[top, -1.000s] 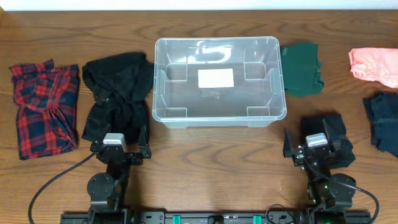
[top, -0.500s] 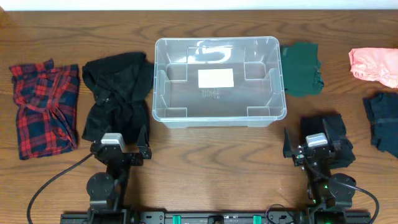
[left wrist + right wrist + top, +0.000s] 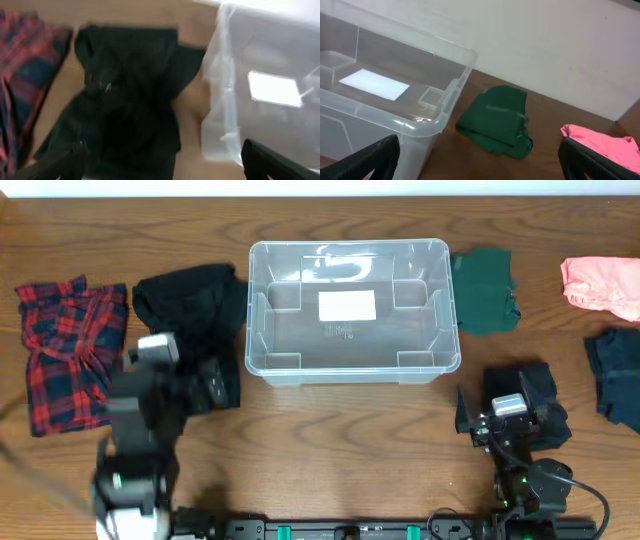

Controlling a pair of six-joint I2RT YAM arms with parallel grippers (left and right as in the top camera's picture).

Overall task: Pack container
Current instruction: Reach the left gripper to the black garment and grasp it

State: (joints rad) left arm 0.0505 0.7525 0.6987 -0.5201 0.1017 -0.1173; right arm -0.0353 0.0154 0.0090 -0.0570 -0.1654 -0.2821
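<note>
My left gripper is still above the cloth with its fingers open, so I will lower it next onto the middle of the black garment (image 3: 190, 320) (image 3: 134, 117), which lies below it.
The clear plastic container (image 3: 350, 308) with a white label on its base stands at the table's middle back, with nothing inside; it also shows in the left wrist view (image 3: 270, 85) and the right wrist view (image 3: 385, 95). My left gripper (image 3: 185, 385) is open and hovers over the lower part of a black garment (image 3: 190, 320), which shows left of centre in the left wrist view (image 3: 125, 110), between the plaid shirt and the container. My right gripper (image 3: 500, 415) is open and empty near the front right, next to a dark garment (image 3: 535, 395).
A red plaid shirt (image 3: 70, 350) lies at far left. A dark green cloth (image 3: 485, 290) lies right of the container, also in the right wrist view (image 3: 495, 120). A pink cloth (image 3: 600, 285) and a navy garment (image 3: 615, 375) lie at far right.
My left arm has lifted and swung forward and left, from its rest near the front edge to over the black garment. The right arm has not moved.
</note>
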